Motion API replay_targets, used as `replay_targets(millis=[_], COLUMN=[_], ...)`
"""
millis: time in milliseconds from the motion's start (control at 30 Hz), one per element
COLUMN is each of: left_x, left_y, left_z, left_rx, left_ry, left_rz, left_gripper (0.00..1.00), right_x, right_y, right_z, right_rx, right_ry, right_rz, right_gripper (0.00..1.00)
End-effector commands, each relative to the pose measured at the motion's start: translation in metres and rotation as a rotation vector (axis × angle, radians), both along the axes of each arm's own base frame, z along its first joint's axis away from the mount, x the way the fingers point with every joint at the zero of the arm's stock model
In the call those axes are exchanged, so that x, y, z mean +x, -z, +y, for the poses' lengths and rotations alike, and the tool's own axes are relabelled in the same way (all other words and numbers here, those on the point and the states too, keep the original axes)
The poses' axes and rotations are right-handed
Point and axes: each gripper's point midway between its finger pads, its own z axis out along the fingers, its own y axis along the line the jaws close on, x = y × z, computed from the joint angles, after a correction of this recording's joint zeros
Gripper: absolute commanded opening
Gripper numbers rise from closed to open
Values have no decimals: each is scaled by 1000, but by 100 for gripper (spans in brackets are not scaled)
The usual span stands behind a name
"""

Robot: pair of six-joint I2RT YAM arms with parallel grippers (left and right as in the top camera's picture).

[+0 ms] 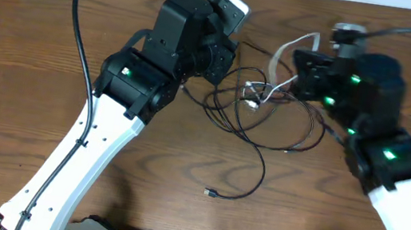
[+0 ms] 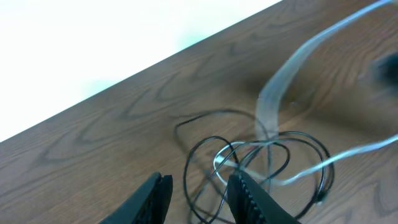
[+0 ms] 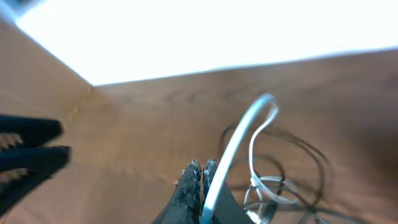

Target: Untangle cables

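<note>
The white cable (image 1: 290, 43) still runs into the black loops, and it will stay in the tangle and slip from my right gripper as that gripper next moves up and to the right in the overhead view, then opens.
A tangle of thin black cables (image 1: 266, 144) lies mid-table, and one black plug end (image 1: 211, 192) trails toward the front. The white cable (image 1: 290, 43) rises out of the tangle in a raised loop. My right gripper (image 1: 298, 78) is shut on it. In the right wrist view the white cable (image 3: 239, 130) runs up from the closed right gripper (image 3: 202, 165), above the black loops (image 3: 317, 155). My left gripper (image 1: 233, 58) hovers at the tangle's left edge. It is open (image 2: 199, 178), with black loops (image 2: 193, 155) on the wood beyond its fingers and the white cable (image 2: 270, 106) blurred above.
The left arm's thick black cable (image 1: 82, 17) arcs over the back left of the table. The table's far edge (image 2: 155, 62) runs close behind the tangle. The left gripper's fingers (image 3: 25, 155) show at the left edge of the right wrist view.
</note>
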Motion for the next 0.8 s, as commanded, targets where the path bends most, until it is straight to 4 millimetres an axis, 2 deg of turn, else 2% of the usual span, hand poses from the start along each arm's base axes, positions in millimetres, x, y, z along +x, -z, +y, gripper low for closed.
replay_targets(millis=[0,200,333,467,600,700,767], left_x=[0,1,3,5,7,8,8], left_y=[-6,-3,1,6,11,11,11], left_z=[5,4,2,0,-1,-1,-1], left_rx=[7,10,11,15,19,20,19], left_ry=[-13,-12,-6,-3,-3,-3,-3], left_rz=[-20,-12,-3,9,17,17,16], left_gripper=[35,35,35,36,36,36,36], right_x=[-10,-32,-49,-69,-77,-72,-66], right_y=[-40,-86,-116,-142,-141,-122,-106], right_z=[-31,-81,-106,-113,-114,-114,-113], right_rx=[-32,-137,-207,-229,-238,-259,-277], right_ry=[64,197,280,296,292,282,273], right_rz=[-106,-135,-150,-173,-144,-72,-12], right_gripper=[1,1,1,1,2,24,30])
